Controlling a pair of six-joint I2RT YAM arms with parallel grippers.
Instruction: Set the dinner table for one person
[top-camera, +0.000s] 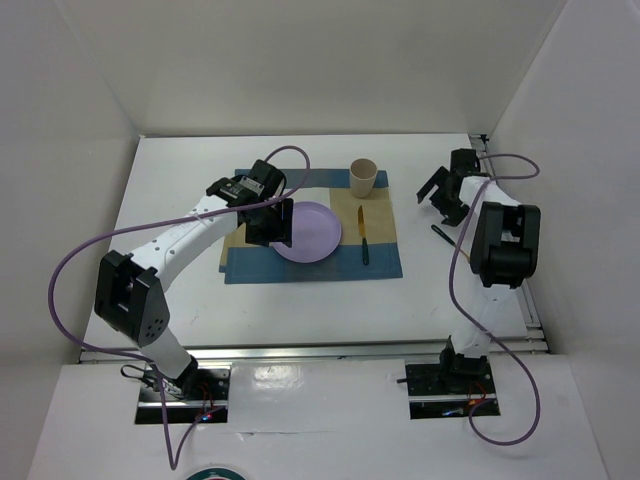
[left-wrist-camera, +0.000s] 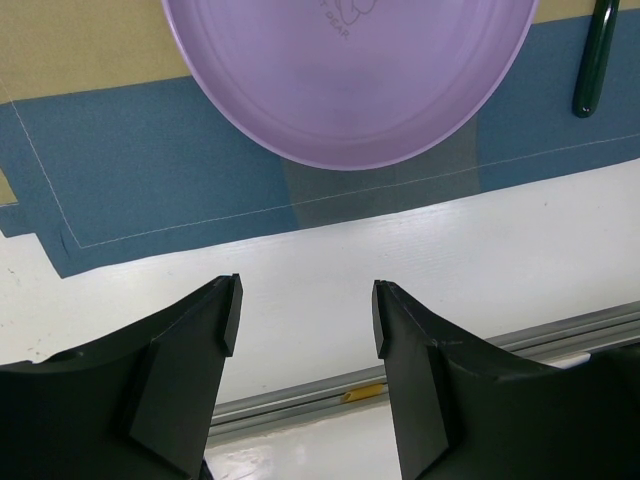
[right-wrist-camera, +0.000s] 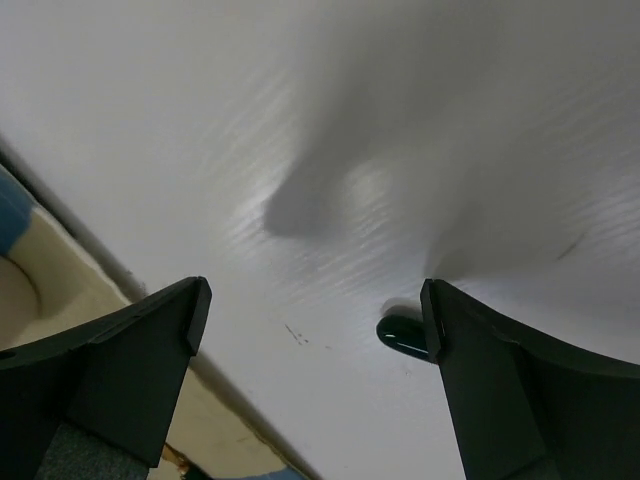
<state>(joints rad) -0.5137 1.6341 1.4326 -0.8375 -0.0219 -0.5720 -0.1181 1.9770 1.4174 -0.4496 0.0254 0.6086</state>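
I will next move back and turn my right gripper to bring its open fingers around the utensil's green handle (top-camera: 443, 234) (right-wrist-camera: 403, 336), since it lies crosswise under just one finger.
The white dinner table (top-camera: 300, 320) carries a blue-and-tan placemat (top-camera: 250, 265). On the mat lie a purple plate (top-camera: 312, 232), a tan cup (top-camera: 362, 177) and a knife (top-camera: 363, 236) with a yellow blade and dark handle. A dark green utensil (top-camera: 443, 234) lies on the bare table right of the mat. My left gripper (top-camera: 270, 224) is open and empty above the plate's left edge; its wrist view shows the plate (left-wrist-camera: 350, 70) ahead of the gripper (left-wrist-camera: 305, 315). My right gripper (top-camera: 443, 200) is open and empty over the table, with the utensil's tip (right-wrist-camera: 400, 335) beside its right finger.
Metal rails (top-camera: 350, 350) run along the table's near edge and right side. White walls enclose the back and both sides. The knife handle (left-wrist-camera: 592, 60) shows at the upper right of the left wrist view. The mat's edge (right-wrist-camera: 45, 290) shows left in the right wrist view.
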